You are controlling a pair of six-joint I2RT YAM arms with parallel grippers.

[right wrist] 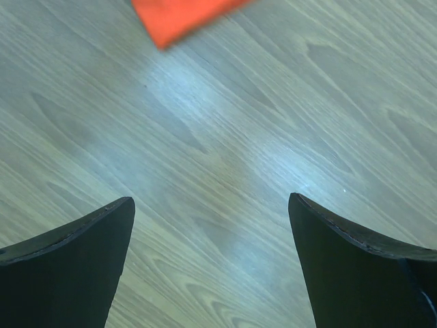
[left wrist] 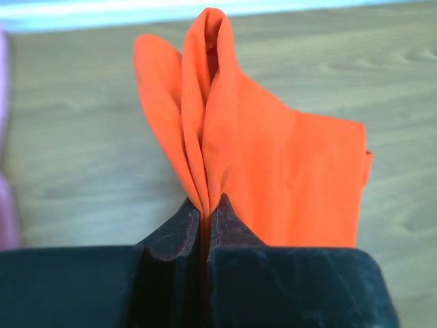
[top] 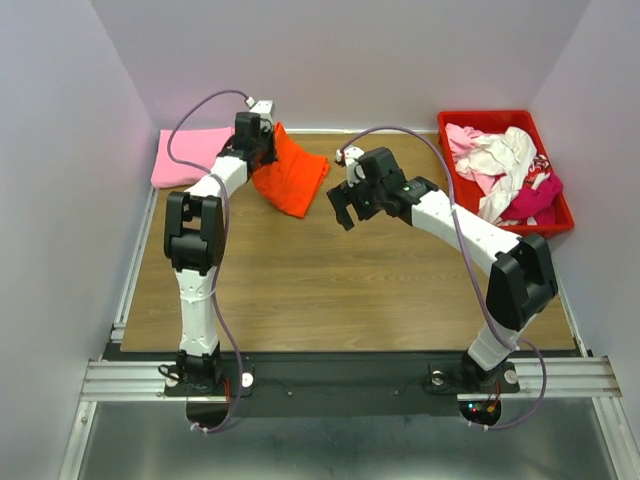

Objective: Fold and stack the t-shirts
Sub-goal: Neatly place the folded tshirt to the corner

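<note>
My left gripper has the folded pink t-shirt to its left in the top view. It needs to lift the orange t-shirt over the pink one, go down and let go.
A bright orange t-shirt lies folded at the back of the table, its left edge lifted. My left gripper is shut on that edge; in the left wrist view the orange cloth runs pinched between the two closed fingertips. A folded light pink t-shirt lies at the back left, just beside the left arm. My right gripper hangs open over bare wood to the right of the orange shirt, nothing between its fingers; a corner of the orange shirt shows at the top of its view.
A red crate at the back right holds several crumpled white and magenta shirts. The wooden table has metal rails along its left and near edges. Pale walls close in on three sides.
</note>
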